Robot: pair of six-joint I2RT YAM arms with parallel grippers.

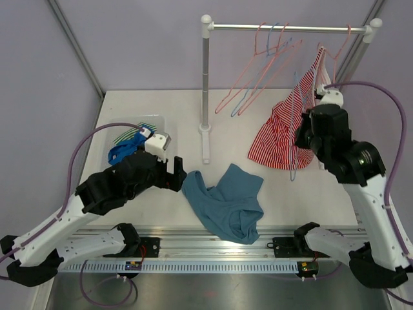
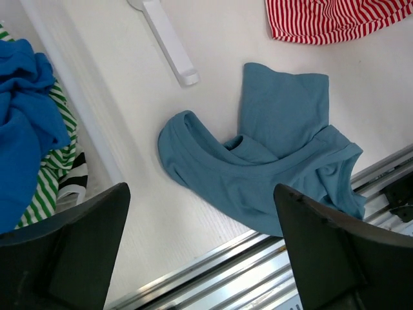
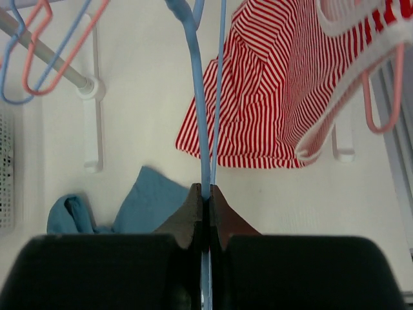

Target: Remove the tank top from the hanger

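The blue hanger goes outward in my right gripper to the gap between the bunched hangers and the tank top next for release, since the rack's bar is bare there.
The red-and-white striped tank top hangs at the right end of the rack, its strap up near a pink hanger. Its lower part droops to the table. In the right wrist view the top hangs right of a thin blue hanger. My right gripper is beside the top and shut on that blue hanger; its jaws pinch the hanger's wire. My left gripper is open and empty, well above the table beside a teal top.
The rack's post and rail carry several empty pink and blue hangers. The teal top lies crumpled at the table's front middle. A bin of blue and green-striped clothes stands at left.
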